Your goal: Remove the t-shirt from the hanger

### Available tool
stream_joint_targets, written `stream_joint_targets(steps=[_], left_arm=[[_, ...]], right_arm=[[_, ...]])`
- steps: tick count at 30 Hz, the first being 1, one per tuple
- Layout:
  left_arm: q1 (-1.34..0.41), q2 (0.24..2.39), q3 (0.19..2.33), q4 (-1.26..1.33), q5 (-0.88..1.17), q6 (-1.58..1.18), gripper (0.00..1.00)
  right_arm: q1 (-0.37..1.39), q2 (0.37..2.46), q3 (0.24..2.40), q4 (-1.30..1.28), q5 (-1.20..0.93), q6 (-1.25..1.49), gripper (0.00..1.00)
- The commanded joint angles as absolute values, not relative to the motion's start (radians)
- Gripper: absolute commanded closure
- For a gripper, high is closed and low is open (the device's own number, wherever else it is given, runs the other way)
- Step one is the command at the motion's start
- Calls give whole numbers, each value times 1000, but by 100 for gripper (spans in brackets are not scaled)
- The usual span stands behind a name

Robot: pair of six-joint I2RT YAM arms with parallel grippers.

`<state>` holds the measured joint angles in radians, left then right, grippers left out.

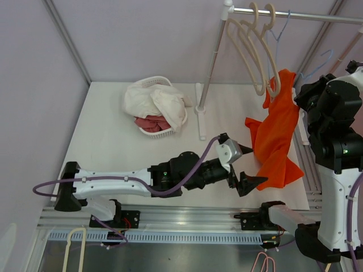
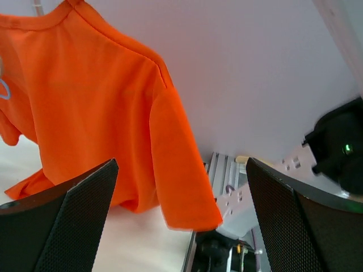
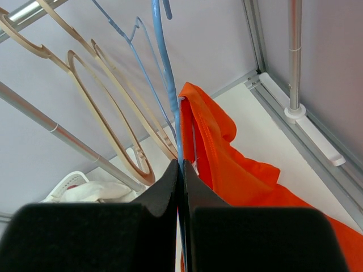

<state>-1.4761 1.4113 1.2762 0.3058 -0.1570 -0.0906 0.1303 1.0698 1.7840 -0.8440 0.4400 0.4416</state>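
My left gripper will advance to the right in the top view, where the shirt's lower sleeve (image 1: 269,164) (image 2: 182,181) hangs beyond its fingers, since the open fingers frame it.
The orange t-shirt (image 1: 278,136) hangs on a blue wire hanger (image 1: 278,48) held up by my right gripper, its lower part draped onto the table. My left gripper (image 1: 255,165) is open, just left of the shirt's lower sleeve; in the left wrist view the shirt (image 2: 96,113) hangs between and beyond the wide-apart fingers (image 2: 68,221). My right gripper (image 3: 181,164) is shut on the blue hanger (image 3: 164,73) just below its hook, beside the shirt's collar (image 3: 227,164). In the top view the right arm's body hides its fingers.
Beige hangers (image 1: 252,45) hang on the rail left of the shirt. The rail's stand (image 1: 201,107) rests on the table. A white basket with white and pink laundry (image 1: 156,107) sits at the back. Spare hangers (image 1: 74,249) lie below the near edge.
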Motion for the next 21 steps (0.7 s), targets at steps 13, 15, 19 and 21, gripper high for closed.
stream_joint_targets(steps=[13,15,19,21], left_arm=[[-1503,1715,1698,51,-313,-144,1],[-1502,1736,1736,11,-374,-152,1],[-1502,1744,1726,8,-509,-159,0],[-1502,1747,1723,8,-555,-156,0]], right_arm=[[146,1095,1786,-778,457,436,100],[146,1095,1786,-773,457,433,100],[146,1094,1790,-767,451,430,100],[146,1091,1792,-765,449,425,100]])
